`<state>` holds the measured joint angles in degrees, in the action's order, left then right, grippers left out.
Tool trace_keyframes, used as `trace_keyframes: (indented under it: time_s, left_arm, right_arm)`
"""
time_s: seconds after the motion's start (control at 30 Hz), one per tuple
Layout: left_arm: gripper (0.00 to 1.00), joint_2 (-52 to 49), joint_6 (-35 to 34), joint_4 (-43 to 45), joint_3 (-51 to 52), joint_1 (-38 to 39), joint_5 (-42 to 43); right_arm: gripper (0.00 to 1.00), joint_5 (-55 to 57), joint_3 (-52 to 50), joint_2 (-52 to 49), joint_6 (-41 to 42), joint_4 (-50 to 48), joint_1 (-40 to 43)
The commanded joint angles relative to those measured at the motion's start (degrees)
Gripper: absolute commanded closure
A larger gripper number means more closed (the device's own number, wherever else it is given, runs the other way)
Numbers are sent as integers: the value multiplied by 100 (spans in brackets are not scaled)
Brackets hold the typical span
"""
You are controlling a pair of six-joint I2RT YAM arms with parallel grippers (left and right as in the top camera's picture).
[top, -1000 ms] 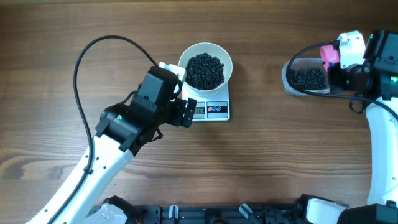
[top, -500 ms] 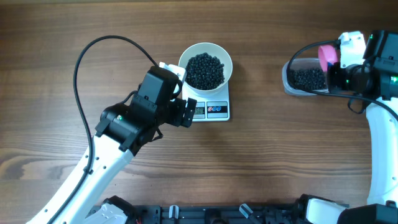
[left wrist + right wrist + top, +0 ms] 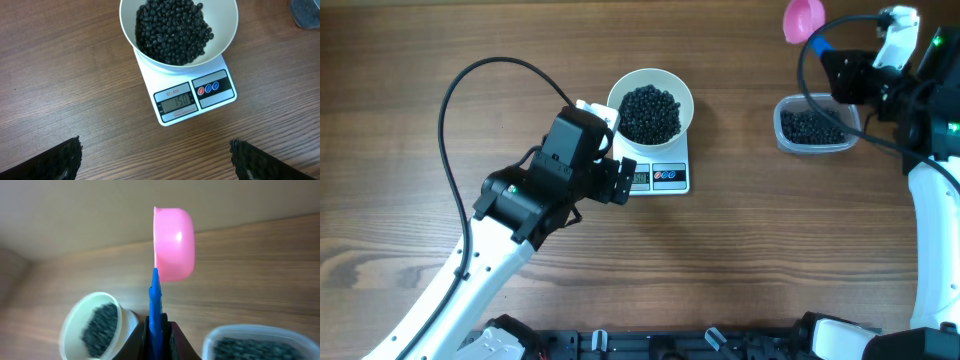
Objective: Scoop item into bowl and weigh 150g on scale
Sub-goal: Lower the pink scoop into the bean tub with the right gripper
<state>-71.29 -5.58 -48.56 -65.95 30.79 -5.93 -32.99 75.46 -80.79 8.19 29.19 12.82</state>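
Next, my right gripper moves back and down, tipping the scoop onto the black beans in the clear tub (image 3: pixel 812 127) to let go of it, since the scale (image 3: pixel 675 186) shows the target weight.
The white bowl (image 3: pixel 686 92) stands on the scale (image 3: pixel 675 186), heaped with the black beans (image 3: pixel 650 112). In the left wrist view the scale (image 3: pixel 150 75) has a display reading 150, and the bowl (image 3: pixel 227 35) sits behind it. My left gripper (image 3: pixel 157 160) is open just in front of the scale, with nothing between its fingers. My right gripper (image 3: pixel 837 62) is shut on the blue handle of a pink scoop (image 3: pixel 803 18), held high near the table's far edge. In the right wrist view the scoop (image 3: pixel 173 242) faces away, so its inside is hidden.
A clear plastic tub (image 3: pixel 781 120) with more black beans sits at the right, below the raised scoop. It also shows at the lower right of the right wrist view, tub (image 3: pixel 250 329). A black cable (image 3: pixel 455 90) loops over the table at the left.
My right gripper has moved the pink scoop away from above the tub's edge and carried it up toward the table's far edge. The left arm, bowl and scale have not moved.
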Motion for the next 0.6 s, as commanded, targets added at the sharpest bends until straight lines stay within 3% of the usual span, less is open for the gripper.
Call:
trace_keyframes:
  time_s: [0.0,0.33,0.57]
  left_arm:
    - [0,-13,85,13,28,-22,48]
    - [0,-13,83,15,28,-22,48]
    - [0,-13,83,13,28,-20,48]
  right_arm:
    - [96,-354,22,-44,743,-138,-24]
    - [95,-297,22,-44,743,-326,-22]
    - [96,946,22,-44,682,28,-22]
